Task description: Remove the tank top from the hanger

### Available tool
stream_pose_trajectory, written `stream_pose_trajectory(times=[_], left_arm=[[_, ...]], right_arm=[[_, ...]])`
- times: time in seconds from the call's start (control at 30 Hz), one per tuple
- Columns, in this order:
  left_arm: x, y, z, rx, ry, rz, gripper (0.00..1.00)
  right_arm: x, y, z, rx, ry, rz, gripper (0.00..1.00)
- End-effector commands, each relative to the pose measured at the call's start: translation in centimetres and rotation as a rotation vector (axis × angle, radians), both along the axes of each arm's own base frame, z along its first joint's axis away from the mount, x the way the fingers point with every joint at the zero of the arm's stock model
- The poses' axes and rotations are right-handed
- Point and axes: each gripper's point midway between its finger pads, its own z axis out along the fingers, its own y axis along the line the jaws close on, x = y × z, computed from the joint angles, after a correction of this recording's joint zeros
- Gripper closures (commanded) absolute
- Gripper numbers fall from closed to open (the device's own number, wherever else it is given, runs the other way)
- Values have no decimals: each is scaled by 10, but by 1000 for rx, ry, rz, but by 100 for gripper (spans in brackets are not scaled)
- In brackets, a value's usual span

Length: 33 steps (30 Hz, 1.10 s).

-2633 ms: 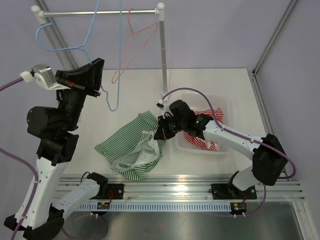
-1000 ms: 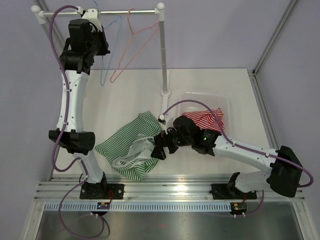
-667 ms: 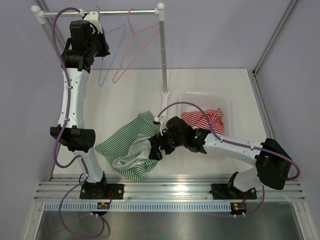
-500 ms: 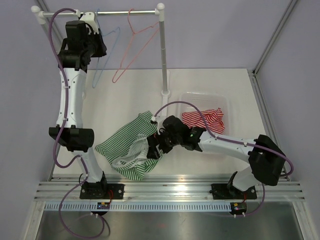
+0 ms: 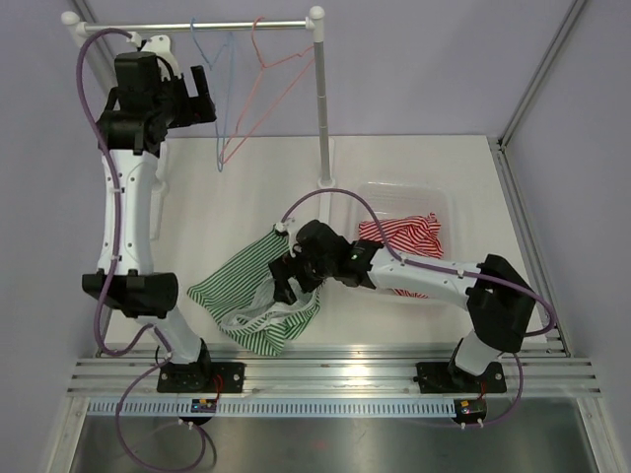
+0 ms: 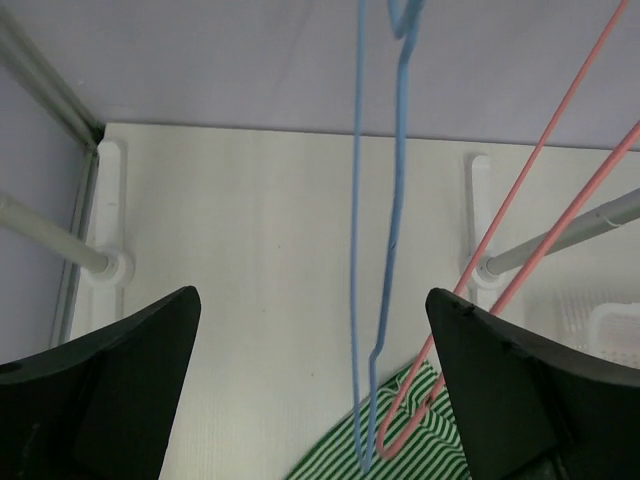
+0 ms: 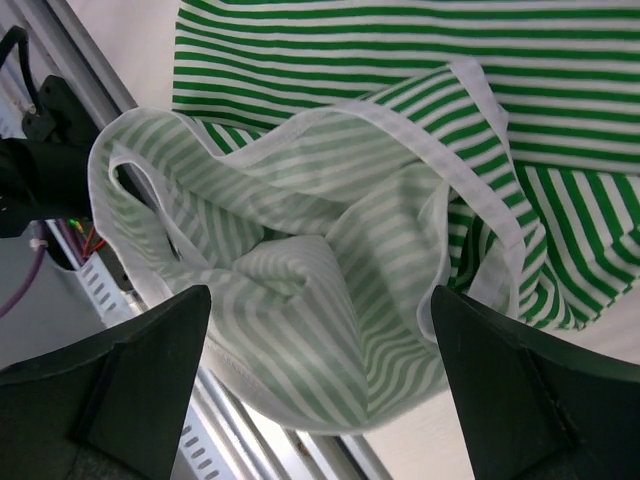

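Observation:
I should next lower my right gripper toward the crumpled tank top, with my open fingers on both sides of the fold of white-hemmed fabric, because it bunches up between them.
The green-and-white striped tank top lies crumpled on the table, off any hanger. A bare blue hanger hangs from the rail, beside a pink hanger. My left gripper is raised near the rail, just left of the blue hanger, open and empty. In the left wrist view the blue hanger hangs free ahead of the left gripper. My right gripper hovers open over the tank top. In the right wrist view the tank top fills the space below the right gripper.
A clear plastic bin holding a red-and-white striped garment stands at the right. The rack's rail and its white post rise at the back. An aluminium rail runs along the near edge.
My left gripper has opened and let go of the blue hanger, which now hangs on the rail. My right arm has moved left over the tank top, and its gripper has opened.

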Motion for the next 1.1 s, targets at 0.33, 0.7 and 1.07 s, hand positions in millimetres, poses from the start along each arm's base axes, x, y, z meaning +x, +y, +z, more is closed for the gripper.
stream_pose_trajectory(times=[0.33, 0.7, 1.07], left_arm=[[-177, 26, 20, -109, -185, 198, 1], [-227, 29, -22, -111, -258, 212, 1], [-219, 21, -117, -56, -98, 190, 1]], right_arm=[[14, 39, -87, -327, -268, 52, 1], [10, 6, -171, -535, -230, -1, 86], [40, 9, -26, -301, -441, -160, 100]])
